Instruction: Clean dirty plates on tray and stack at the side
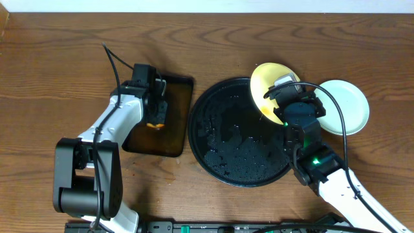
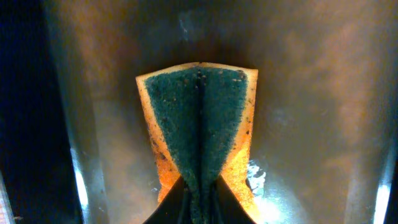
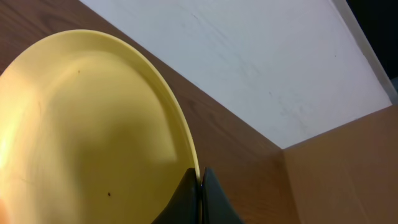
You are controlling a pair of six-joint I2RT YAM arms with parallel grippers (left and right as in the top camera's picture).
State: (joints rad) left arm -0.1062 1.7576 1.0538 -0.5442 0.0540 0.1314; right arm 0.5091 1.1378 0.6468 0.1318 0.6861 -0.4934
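I will move my right gripper to the right in the overhead view and down to let go of the pale yellow plate's rim, because the pale whitish plate (image 1: 346,107) lies there below it.
My right gripper (image 1: 279,103) is shut on the rim of the pale yellow plate (image 1: 268,81), holding it tilted on edge over the upper right rim of the round black tray (image 1: 213,155). In the right wrist view the fingers pinch the rim of the plate (image 3: 81,124) at the gripper (image 3: 200,171), and one or two dark specks show on its face. A pale whitish plate (image 1: 346,107) lies flat on the table to the right of the tray. My left gripper (image 1: 155,113) (image 2: 199,183) pinches a folded orange and green sponge (image 2: 217,112).
The sponge (image 1: 155,124) hangs over a dark brown rectangular tray (image 1: 174,133) left of the black tray; its wet floor (image 2: 311,93) shows in the left wrist view. Droplets and specks cover the black tray's floor. A white wall (image 3: 261,56) borders the table's far edge.
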